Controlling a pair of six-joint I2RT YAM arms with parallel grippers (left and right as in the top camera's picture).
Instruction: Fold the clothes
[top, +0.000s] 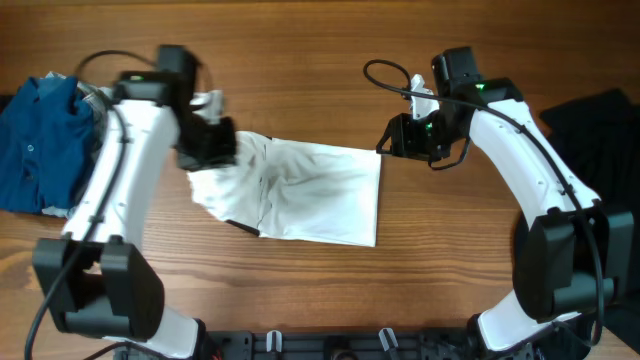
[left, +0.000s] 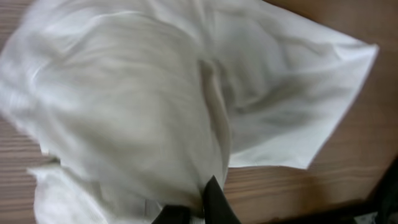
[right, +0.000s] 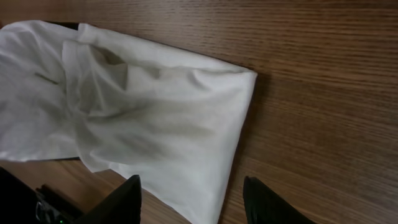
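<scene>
The shirt's smooth, flat part lies to the right of my left gripper in the overhead view, so I will carry the lifted end over it and release.
The white T-shirt (top: 300, 190) lies partly folded on the wooden table, its right edge straight and its left end bunched and lifted. My left gripper (top: 212, 148) is shut on the shirt's left end; in the left wrist view the white cloth (left: 155, 112) hangs from the dark fingertips (left: 202, 205). My right gripper (top: 392, 140) is open and empty just past the shirt's far right corner. In the right wrist view its two dark fingers (right: 193, 199) straddle the shirt's edge (right: 186, 124) from above. A little black print shows at the shirt's edges.
A blue garment (top: 35, 140) is heaped at the left edge of the table. A black garment (top: 590, 125) lies at the right edge. Bare wood (top: 300, 60) lies behind the shirt.
</scene>
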